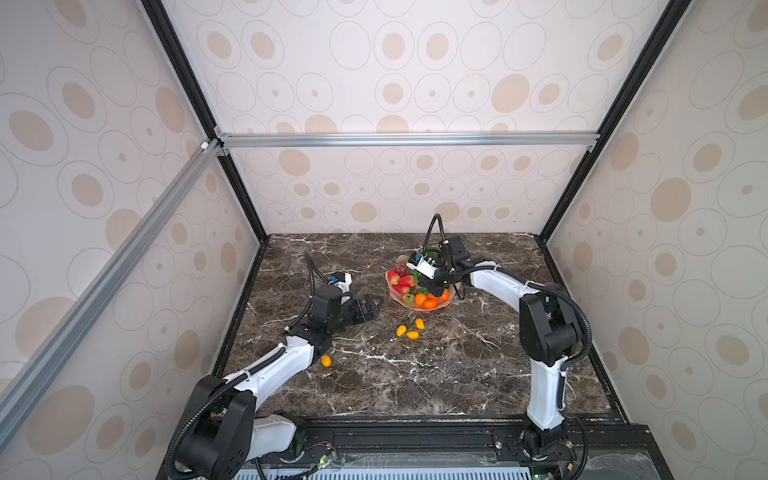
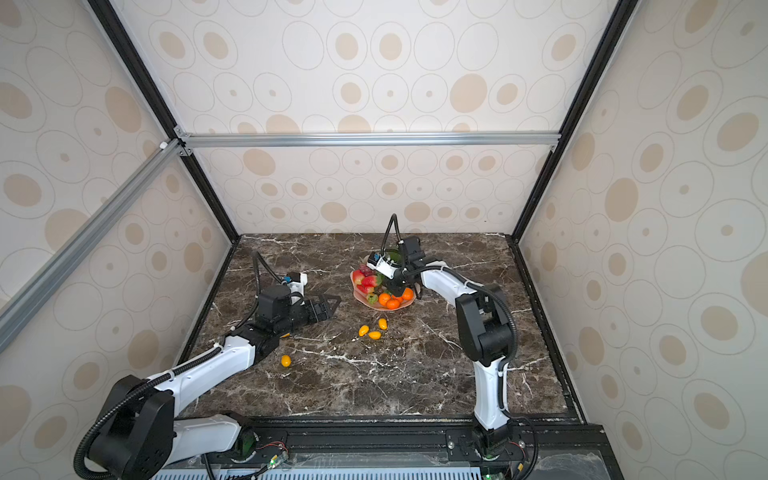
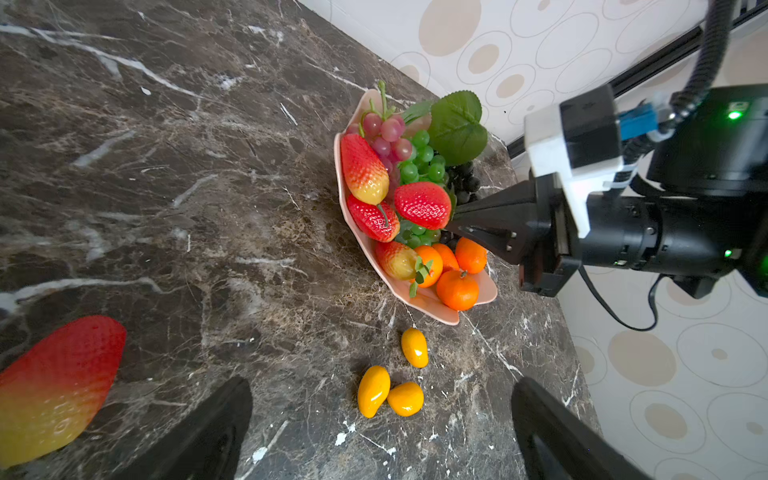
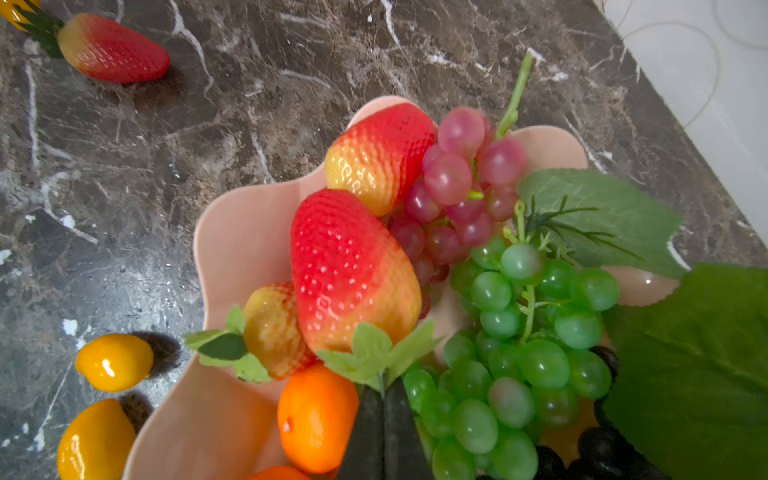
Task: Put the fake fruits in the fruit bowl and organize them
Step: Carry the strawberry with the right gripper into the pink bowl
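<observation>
My right gripper moves down into the bowl next and releases the thin green stem, since its strawberry still hangs above the gap beside the green grapes.
The pale pink fruit bowl [image 1: 398,296] [image 2: 360,297] [image 3: 419,301] [image 4: 241,241] holds strawberries [image 3: 363,168], red grapes [image 3: 388,131], green grapes [image 4: 519,316], black grapes and tangerines [image 3: 457,289]. My right gripper [image 1: 434,290] [image 2: 395,290] [image 4: 382,390] reaches into the bowl, shut on the thin green stem of a strawberry [image 4: 349,270] [image 3: 422,205]. My left gripper [image 1: 374,305] [image 2: 333,303] [image 3: 380,432] is open and empty, well above the table left of the bowl. Three yellow-orange ovals [image 1: 411,330] [image 2: 374,330] [image 3: 374,390] lie ahead of it.
Another yellow oval [image 1: 326,360] [image 2: 286,360] lies beside the left forearm. A loose strawberry [image 3: 54,390] [image 4: 112,48] lies on the dark marble table [image 1: 415,374], just outside the left gripper's finger. Patterned walls and a black frame enclose the table.
</observation>
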You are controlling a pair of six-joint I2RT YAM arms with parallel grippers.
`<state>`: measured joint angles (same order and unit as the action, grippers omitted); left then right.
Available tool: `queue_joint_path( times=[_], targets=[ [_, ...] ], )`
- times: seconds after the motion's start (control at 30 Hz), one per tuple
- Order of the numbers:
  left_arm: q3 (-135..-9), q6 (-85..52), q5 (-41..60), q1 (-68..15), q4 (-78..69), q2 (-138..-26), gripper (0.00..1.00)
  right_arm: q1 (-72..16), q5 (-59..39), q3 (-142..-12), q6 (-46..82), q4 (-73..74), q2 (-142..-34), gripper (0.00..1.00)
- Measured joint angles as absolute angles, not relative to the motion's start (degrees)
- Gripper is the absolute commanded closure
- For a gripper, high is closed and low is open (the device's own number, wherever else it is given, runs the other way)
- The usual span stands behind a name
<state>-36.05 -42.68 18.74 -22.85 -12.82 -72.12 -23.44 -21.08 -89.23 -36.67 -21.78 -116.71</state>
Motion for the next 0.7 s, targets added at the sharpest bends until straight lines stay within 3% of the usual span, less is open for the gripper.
queue_joint_path(
  times=[0.17, 0.4, 0.7],
  targets=[
    [-36.1, -42.7, 18.7, -22.9, -12.8, -72.1, 0.02, -23.4, -19.5, -89.4, -36.9, -23.4, -117.6, 0.98],
    [-36.3, -42.7, 18.8, -23.0, -12.8, -72.6, 0.02, -23.4, -16.9, -89.9, -37.6, -24.8, -118.0, 0.8],
    [-37.1, -42.6, 17.8, -23.1, -12.4, -73.0, 0.02, -23.4, -14.7, -89.9, -37.6, -24.8, -117.9, 0.67]
  ],
)
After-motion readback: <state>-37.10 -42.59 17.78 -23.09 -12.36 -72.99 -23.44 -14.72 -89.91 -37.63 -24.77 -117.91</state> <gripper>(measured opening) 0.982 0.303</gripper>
